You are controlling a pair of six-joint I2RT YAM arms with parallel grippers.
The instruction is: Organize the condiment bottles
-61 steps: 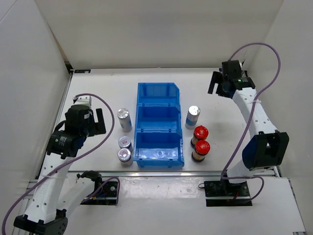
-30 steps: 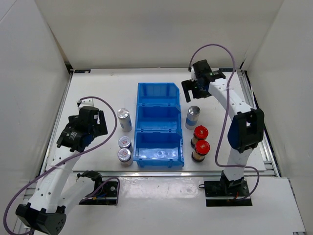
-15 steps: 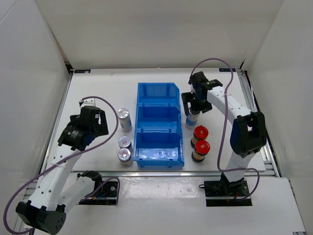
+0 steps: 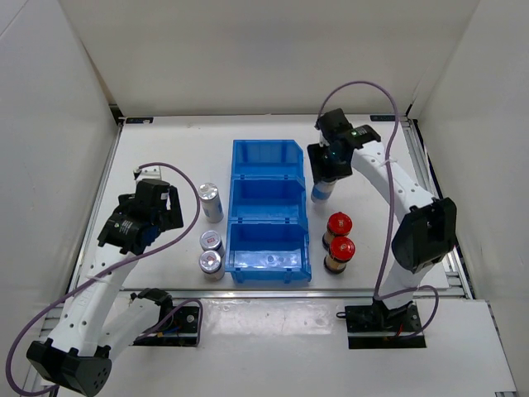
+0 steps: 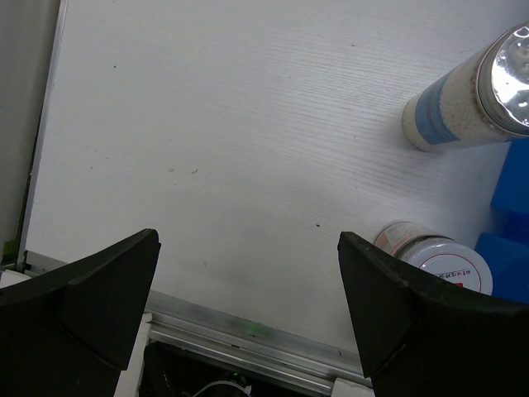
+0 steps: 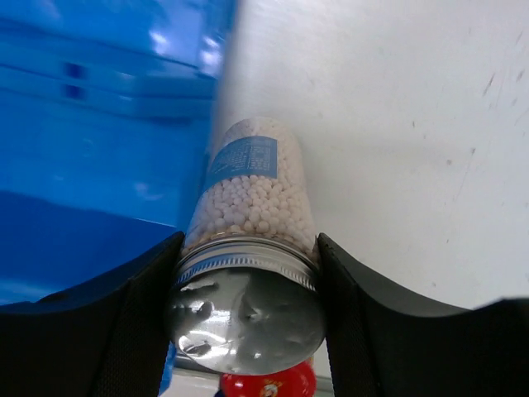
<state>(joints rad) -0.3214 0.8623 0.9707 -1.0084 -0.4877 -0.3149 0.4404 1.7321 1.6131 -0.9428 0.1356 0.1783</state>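
Note:
My right gripper lifts over the bin's side next, then lowers to release the silver-capped bottle inside the bin's middle section (image 4: 286, 203) (image 6: 157, 157), since that section stands empty.
My right gripper (image 4: 327, 168) is shut on the silver cap end of a tall condiment bottle (image 6: 252, 186) filled with white beads, just right of the blue bin (image 4: 266, 145). The bottle's lower part (image 4: 320, 193) shows under the fingers. Two red-capped bottles (image 4: 339, 224) (image 4: 340, 248) stand nearer, one cap (image 6: 269, 385) peeking below the held bottle. Left of the bin stand another tall silver-capped bottle (image 4: 210, 201) and two short ones (image 4: 212, 241) (image 4: 210, 262). My left gripper (image 4: 168, 210) hangs open over bare table, left of the tall bottle (image 5: 463, 91) and a short one (image 5: 438, 258).
The three-compartment bin's side wall (image 6: 99, 124) lies close against the left of the held bottle. White walls enclose the table on three sides. A metal rail (image 5: 248, 331) runs along the table's near edge under my left gripper (image 5: 248, 240).
My right arm swung in from the far right corner to the tall bottle beside the bin and its jaws closed on the cap. The left arm barely moved.

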